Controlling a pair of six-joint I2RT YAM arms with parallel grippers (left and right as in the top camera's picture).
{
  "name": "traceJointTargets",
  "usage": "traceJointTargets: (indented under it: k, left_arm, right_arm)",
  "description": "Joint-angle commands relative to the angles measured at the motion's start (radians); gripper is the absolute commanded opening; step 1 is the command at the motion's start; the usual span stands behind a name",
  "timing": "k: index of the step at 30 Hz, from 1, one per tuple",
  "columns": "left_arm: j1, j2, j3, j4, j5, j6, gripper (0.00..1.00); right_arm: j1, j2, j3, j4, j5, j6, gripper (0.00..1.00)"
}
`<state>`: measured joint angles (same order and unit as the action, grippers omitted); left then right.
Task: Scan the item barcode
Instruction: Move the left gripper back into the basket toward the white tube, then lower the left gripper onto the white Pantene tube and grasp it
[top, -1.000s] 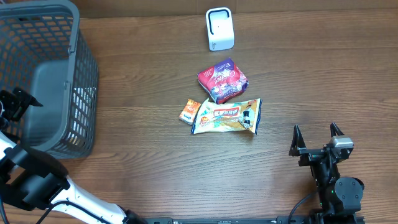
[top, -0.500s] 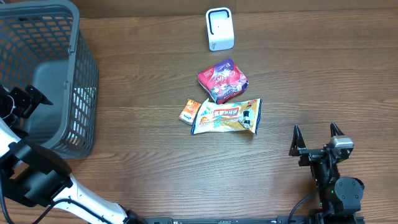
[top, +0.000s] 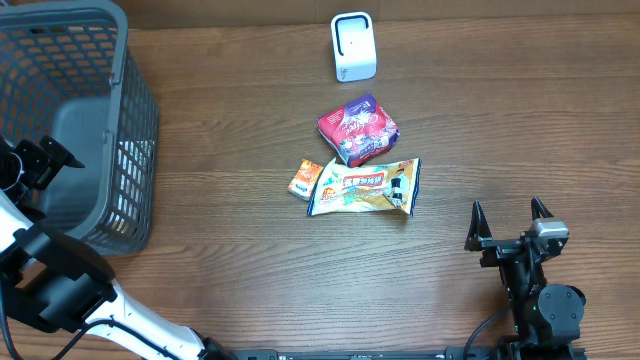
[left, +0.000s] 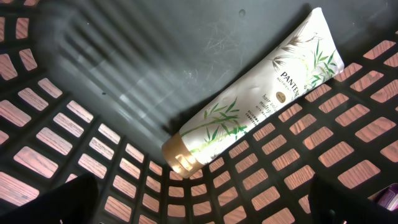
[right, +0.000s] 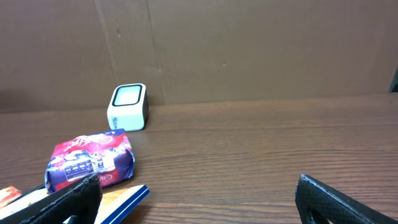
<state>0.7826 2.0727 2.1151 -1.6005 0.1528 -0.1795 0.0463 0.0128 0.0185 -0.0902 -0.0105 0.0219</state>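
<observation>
The left gripper moves down and to the right in the overhead view next, onto the tube's body between lettering and cap (left: 239, 116), because the tube lies on the basket's bottom.
A white tube (left: 255, 112) with green leaf print and a gold cap lies on the floor of the grey basket (top: 138, 140), against its mesh wall (left: 273, 180). My left gripper (top: 38, 165) hangs open inside the basket above the tube's cap end, its fingers (left: 71, 199) wide apart and holding nothing. The white barcode scanner (top: 353, 46) stands at the table's far edge and also shows in the right wrist view (right: 127, 107). Near the front right, my right gripper (top: 510, 225) rests open and empty, pointing straight ahead over bare table.
On the middle of the table lie a red-purple packet (top: 358, 128), a small orange box (top: 305, 180) and a white-orange snack bag (top: 364, 187). The red-purple packet (right: 90, 160) lies ahead and left of the right gripper. A brown wall backs the table.
The left gripper shifted slightly to the right inside the basket a second ago, then held still. The right arm and the items have not moved.
</observation>
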Motion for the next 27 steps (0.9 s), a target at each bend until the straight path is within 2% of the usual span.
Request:
traceJointTargets:
  k: [1, 4, 11, 18, 27]
  left_arm:
    - [-0.005, 0.000, -0.006, 0.000, -0.006, 0.019, 0.97]
    - [-0.005, 0.000, -0.007, -0.003, -0.006, 0.019, 0.93]
    - [-0.005, 0.000, -0.025, -0.008, -0.006, 0.019, 0.93]
    - [-0.005, 0.000, -0.107, 0.051, -0.006, 0.027, 0.94]
    - [-0.005, 0.000, -0.198, 0.108, 0.019, 0.100, 0.91]
  right_arm:
    - [-0.003, -0.010, -0.010, 0.005, 0.010, -0.007, 1.00]
    - [-0.003, -0.010, -0.010, 0.005, 0.010, -0.007, 1.00]
    - [-0.003, -0.010, -0.010, 0.005, 0.010, -0.007, 1.00]
    - [-0.003, -0.010, -0.010, 0.005, 0.010, -0.007, 1.00]
    - [-0.003, -0.010, -0.010, 0.005, 0.010, -0.007, 1.00]
